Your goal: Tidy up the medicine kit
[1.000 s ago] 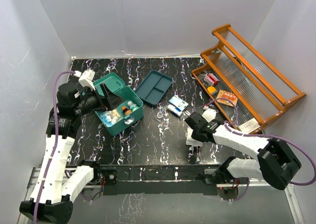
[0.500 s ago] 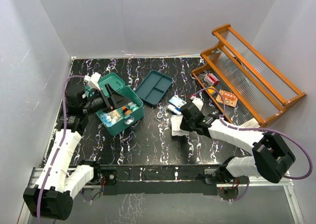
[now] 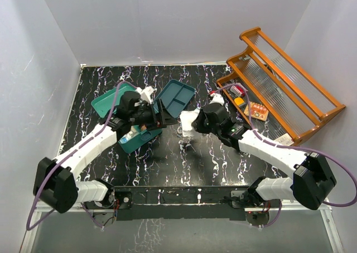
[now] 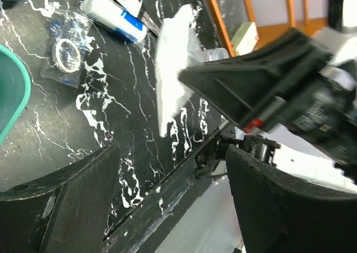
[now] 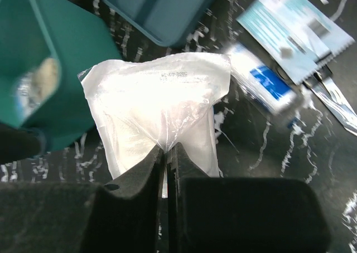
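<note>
The left gripper moves open away from the kit onto the white packet's edge by the kit (image 3: pixel 135 145) next, since that edge sticks out free of my right gripper.
The medicine kit (image 3: pixel 135 145) is a teal box at centre left, its lid (image 3: pixel 106 101) swung open behind it; my left arm lies across it and hides most of its contents. My left gripper (image 3: pixel 161 115) hangs open just right of the kit, nothing between its fingers (image 4: pixel 83 197). My right gripper (image 3: pixel 195 121) is shut on a white plastic packet (image 5: pixel 159 105), held above the table just right of the kit's edge (image 5: pixel 44 69). The left wrist view shows that packet (image 4: pixel 174 77) hanging from the right gripper, a short gap ahead of the open left gripper (image 4: pixel 173 169).
A flat dark-teal divided tray (image 3: pixel 176 96) lies behind the two grippers. An orange wooden rack (image 3: pixel 290 91) with small boxes fills the right side. A blue-and-white wrapped roll (image 5: pixel 266 83), a leaflet (image 5: pixel 295 24) and a clear bag with a ring (image 4: pixel 63 55) lie on the table.
The right arm carried the white packet left and away from the near edge, up to the kit. The left arm swung right across the kit, its gripper still open.
</note>
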{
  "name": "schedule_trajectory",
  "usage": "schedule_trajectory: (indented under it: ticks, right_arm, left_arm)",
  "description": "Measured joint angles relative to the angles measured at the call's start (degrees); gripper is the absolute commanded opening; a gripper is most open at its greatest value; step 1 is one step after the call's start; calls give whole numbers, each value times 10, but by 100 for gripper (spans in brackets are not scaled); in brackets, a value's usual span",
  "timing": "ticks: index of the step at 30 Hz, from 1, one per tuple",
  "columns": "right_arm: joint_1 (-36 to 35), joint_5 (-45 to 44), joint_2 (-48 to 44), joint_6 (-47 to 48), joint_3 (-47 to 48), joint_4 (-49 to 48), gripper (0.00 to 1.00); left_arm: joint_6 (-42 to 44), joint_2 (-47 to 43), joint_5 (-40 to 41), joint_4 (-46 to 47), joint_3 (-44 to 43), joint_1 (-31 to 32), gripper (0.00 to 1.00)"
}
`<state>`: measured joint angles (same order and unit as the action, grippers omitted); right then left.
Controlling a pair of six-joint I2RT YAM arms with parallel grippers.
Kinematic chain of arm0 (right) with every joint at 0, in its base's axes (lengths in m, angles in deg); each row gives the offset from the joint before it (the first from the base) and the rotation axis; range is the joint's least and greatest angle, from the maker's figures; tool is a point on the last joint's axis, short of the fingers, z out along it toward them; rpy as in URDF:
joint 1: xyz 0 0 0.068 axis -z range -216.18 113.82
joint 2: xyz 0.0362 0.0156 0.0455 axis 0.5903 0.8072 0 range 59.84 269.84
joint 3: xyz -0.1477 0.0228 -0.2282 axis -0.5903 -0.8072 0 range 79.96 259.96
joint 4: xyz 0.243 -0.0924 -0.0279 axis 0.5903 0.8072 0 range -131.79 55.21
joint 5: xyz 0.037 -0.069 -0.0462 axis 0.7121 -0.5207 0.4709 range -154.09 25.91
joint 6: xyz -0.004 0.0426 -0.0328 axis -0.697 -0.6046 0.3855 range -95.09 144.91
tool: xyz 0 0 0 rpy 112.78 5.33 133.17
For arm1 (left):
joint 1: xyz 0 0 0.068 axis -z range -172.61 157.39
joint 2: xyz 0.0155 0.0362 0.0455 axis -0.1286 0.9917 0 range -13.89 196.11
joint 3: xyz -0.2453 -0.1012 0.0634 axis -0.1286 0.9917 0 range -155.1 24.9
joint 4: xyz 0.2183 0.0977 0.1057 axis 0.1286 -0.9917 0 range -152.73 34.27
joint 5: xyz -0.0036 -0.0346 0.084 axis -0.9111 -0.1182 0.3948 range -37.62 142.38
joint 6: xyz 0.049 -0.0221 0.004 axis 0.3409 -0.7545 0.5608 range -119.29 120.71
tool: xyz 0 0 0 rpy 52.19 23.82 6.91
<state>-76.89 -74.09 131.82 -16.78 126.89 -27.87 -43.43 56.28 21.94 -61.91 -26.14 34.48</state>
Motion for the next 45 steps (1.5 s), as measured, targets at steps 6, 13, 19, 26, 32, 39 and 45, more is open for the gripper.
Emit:
schedule_trajectory:
  ticks: [6,13,19,26,32,39,45]
  right_arm:
    - [0,26,2,16,24,-23,5]
    - [0,55,8,27,39,-23,5]
    - [0,70,13,28,52,-27,5]
    - [0,79,20,27,52,-33,9]
    - [0,80,21,26,52,-35,26]
    - [0,45,29,22,52,-25,32]
    - [0,6,33,10,52,9,43]
  left_arm:
    - [0,54,65,11,-28,35,69]
    - [-13,91,75,43,-42,40,58]
    - [-23,120,66,65,-46,45,44]
    - [-24,122,52,79,-47,47,19]
    - [-12,122,50,79,-47,46,2]
    - [23,116,54,48,-67,47,0]
    - [58,82,79,-20,-103,44,0]
